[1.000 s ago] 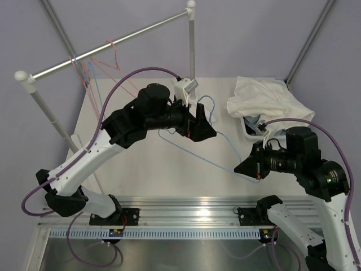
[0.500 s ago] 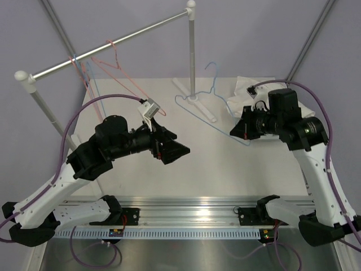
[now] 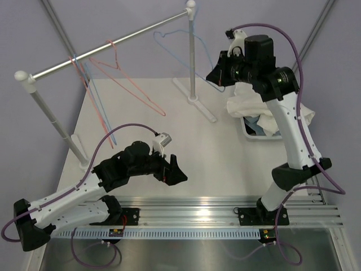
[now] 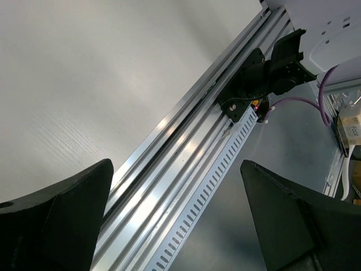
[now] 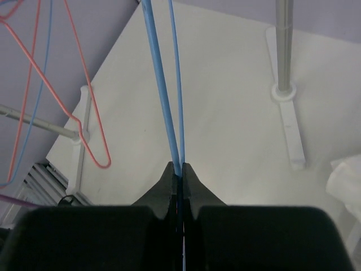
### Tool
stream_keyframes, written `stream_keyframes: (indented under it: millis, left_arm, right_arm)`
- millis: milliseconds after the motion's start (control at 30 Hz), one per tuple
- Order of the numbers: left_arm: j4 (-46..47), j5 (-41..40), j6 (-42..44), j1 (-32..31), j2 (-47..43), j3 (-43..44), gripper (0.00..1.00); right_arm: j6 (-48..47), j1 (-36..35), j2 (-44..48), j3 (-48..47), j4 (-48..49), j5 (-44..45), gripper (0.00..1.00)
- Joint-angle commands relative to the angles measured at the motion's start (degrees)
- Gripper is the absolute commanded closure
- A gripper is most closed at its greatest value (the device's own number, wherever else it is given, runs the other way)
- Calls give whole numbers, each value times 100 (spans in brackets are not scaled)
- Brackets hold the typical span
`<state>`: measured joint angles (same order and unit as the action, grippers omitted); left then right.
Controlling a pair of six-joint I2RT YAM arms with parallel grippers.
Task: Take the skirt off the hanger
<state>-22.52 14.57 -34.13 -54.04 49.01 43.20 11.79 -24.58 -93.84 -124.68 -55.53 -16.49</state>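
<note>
My right gripper should next move the hanger left in the top view to the rack bar's empty part, lower its hook on and let go.
No black skirt shows in any view. A bare pink wire hanger hangs on the rack rail; its lower corner shows in the right wrist view. My right gripper is raised high beside the rack post and is shut on a light-blue wire hanger, whose hook is up by the rail. In the right wrist view the jaws pinch its two blue wires. My left gripper is open and empty, low over the table's front edge.
More pink and blue hangers hang at the rail's left end. A white shirt lies over a bin with blue denim at the right. The rack's post and foot stand at the back. The aluminium base rail runs along the front.
My right arm has lifted the light-blue hanger from the table up towards the rail. My left arm has drawn back to the front left and lowered, its gripper open.
</note>
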Motion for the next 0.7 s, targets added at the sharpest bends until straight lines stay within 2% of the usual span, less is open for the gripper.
stream_keyframes:
  millis: [0, 167, 233, 500, 667]
  left_arm:
    - [583, 3, -155, -62, -287, -267, 1]
    - [574, -15, -199, -89, -445, -567, 1]
    - [600, -7, -243, -115, -489, -681, 1]
    - [688, 20, -314, -151, -568, -945, 1]
    - [749, 29, -331, -159, -507, -1033, 1]
  right_arm:
    - [8, -187, -807, -1135, 139, 138, 100]
    - [113, -345, -1847, -2558, -54, -3, 100]
    - [104, -433, -2137, -2736, -2, 14, 100]
    - [25, -1048, -2253, -2342, 367, 339, 100]
    - [60, -1330, -2025, -1640, 560, 550, 100]
